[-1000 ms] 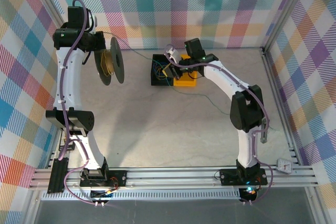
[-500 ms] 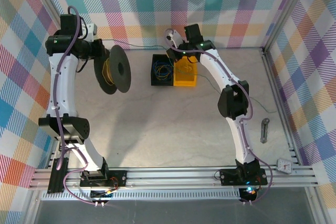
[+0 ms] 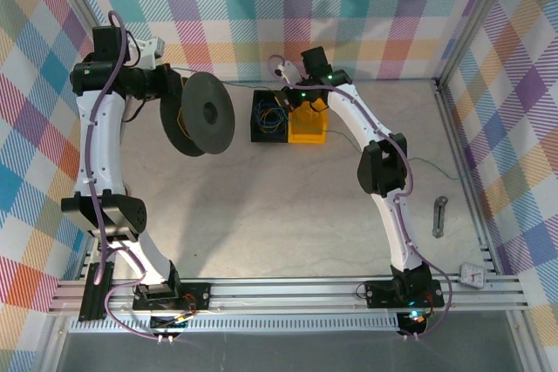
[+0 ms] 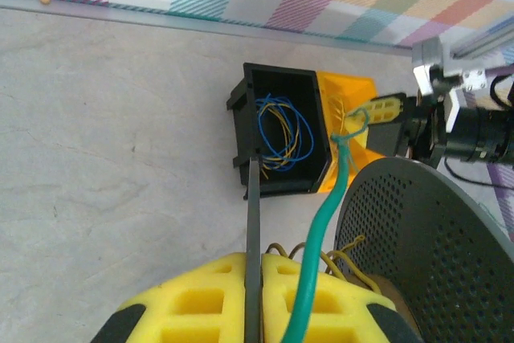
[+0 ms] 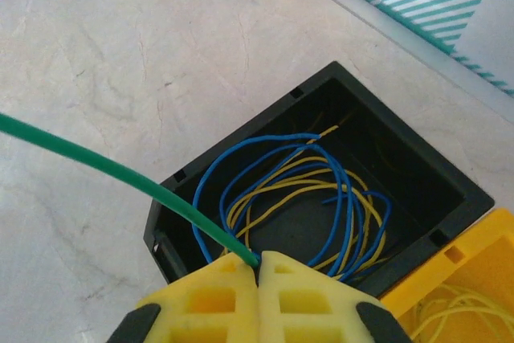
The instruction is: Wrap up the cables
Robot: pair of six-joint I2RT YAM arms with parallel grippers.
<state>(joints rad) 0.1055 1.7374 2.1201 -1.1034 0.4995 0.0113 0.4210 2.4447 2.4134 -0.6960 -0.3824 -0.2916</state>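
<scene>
The green cable will go back and toward the spool in my right gripper, over the bare tabletop beside the black bin, released clear of the coiled cables.
My left gripper [image 4: 253,259] is shut on the thin edge of one flange of the black spool [image 4: 426,238], held up at the back left [image 3: 199,115]. Some yellow wire is wound on its core [image 4: 345,259]. A green cable [image 4: 321,222] rises past the left fingers toward my right gripper [image 5: 259,259], which is shut on that cable [image 5: 120,170] just above the black bin [image 5: 173,222]. Loose blue and yellow cables [image 5: 321,190] lie coiled inside that bin [image 3: 268,132]. In the top view my right gripper [image 3: 292,93] hovers at the bin's far edge.
A yellow bin [image 3: 307,132] holding yellow wire stands against the black bin's right side. A grey tool [image 3: 439,215] and a small white timer [image 3: 473,275] lie near the right rail. Green cable trails over the table at the right [image 3: 427,163]. Checked walls close in the back and sides.
The left arm has swung the spool to the right and turned its flat face more toward the top camera. The right gripper has moved back with the green cable.
</scene>
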